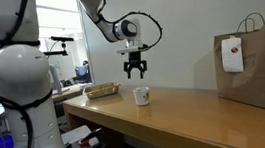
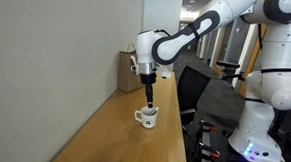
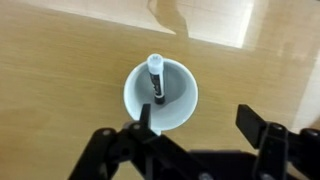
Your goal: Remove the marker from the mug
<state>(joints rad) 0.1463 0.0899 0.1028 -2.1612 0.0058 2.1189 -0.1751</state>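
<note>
The marker's white cap end (image 3: 155, 65) sticks up at the mug's rim, beyond my open fingers, so I will turn my gripper while lowering it over that cap end.
A small white mug (image 1: 142, 97) stands on the long wooden table (image 1: 178, 119); it also shows in an exterior view (image 2: 148, 117) and in the wrist view (image 3: 161, 95). A thin dark marker (image 3: 155, 80) with a white cap end stands inside the mug, leaning on its wall. My gripper (image 1: 136, 72) hangs open and empty a short way above the mug, fingers pointing down. In the wrist view the two open jaws (image 3: 200, 118) sit below the mug, with the left jaw over its rim. The gripper (image 2: 150, 98) is just above the mug.
A large brown paper bag (image 1: 257, 62) with a white tag stands at one end of the table, also seen by the wall (image 2: 126, 70). A flat tan tray (image 1: 101, 90) lies at the other end. My own white body (image 1: 23, 86) stands close beside the table.
</note>
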